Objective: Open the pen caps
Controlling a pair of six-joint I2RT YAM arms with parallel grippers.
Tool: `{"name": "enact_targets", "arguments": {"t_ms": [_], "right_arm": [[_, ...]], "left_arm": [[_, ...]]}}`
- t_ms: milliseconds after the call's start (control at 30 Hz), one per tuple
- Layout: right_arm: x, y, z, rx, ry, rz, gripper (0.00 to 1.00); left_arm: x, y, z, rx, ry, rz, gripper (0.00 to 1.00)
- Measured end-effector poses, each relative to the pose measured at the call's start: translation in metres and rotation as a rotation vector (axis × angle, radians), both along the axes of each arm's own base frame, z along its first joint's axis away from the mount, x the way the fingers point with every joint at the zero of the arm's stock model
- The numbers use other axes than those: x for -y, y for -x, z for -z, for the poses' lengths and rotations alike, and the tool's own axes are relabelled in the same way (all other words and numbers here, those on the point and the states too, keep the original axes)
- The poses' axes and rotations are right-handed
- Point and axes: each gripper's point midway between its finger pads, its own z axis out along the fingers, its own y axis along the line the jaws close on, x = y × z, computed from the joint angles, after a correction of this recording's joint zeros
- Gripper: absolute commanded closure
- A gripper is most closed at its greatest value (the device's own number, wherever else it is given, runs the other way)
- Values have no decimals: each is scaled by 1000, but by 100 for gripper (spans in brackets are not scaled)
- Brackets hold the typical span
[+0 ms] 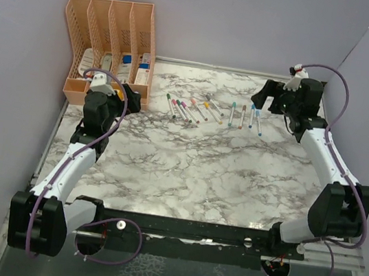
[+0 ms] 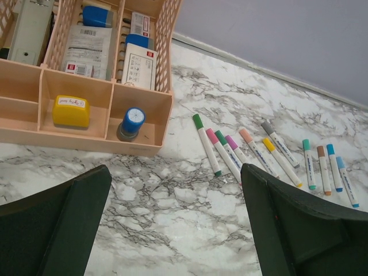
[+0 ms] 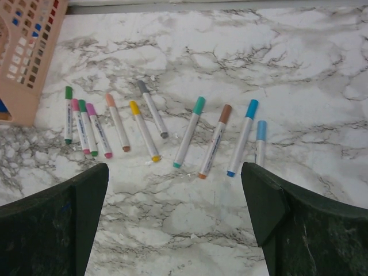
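The light blue cap covers only the far end of the row's end pen. My right gripper will next go down and close around the pen's white body [image 1: 259, 125] [image 3: 260, 153].
About ten slim white-grey pens [image 1: 211, 109] lie side by side in a row on the marble table, at the back middle. Each pen carries its coloured cap on its far end, such as the green cap [image 2: 198, 121] and the teal cap [image 3: 199, 105]. The row also shows in the left wrist view [image 2: 253, 154] and the right wrist view [image 3: 188, 135]. My left gripper [image 1: 131, 97] is open and empty, left of the row, beside the organiser. My right gripper [image 1: 266, 95] is open and empty, just right of the row. Both hover above the table.
A peach organiser [image 1: 108, 43] stands at the back left, with boxes in its slots, a yellow block [image 2: 70, 110] and a blue round stamp [image 2: 132, 122] in its front tray. Purple walls enclose the back and sides.
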Motion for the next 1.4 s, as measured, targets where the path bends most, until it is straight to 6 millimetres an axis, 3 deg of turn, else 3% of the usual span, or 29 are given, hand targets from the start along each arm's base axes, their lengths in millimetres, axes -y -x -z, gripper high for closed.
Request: {"name": "enact_targets", "arguments": {"t_ms": [167,367,533,800,1067,1400], "right_arm": [[14,-27,23,-88,69,72,1],[27,-50,93,-280,159,112,8],[33,-40,145,-422,201,126,15],[44,-36,158,-461,247,165,32],[50,-32,185,-522,277,183,39],[52,-30,200,-555,292,189,44]], "left_arm": [[0,2,5,-25,2,-1,1],[3,3,7,-33,26,9,6],[16,-3,31,-107,49,68,7],[27,-4,40,-136,79,118,7],[30,-5,40,-135,82,133,8],[32,-5,39,-132,84,141,8]]}}
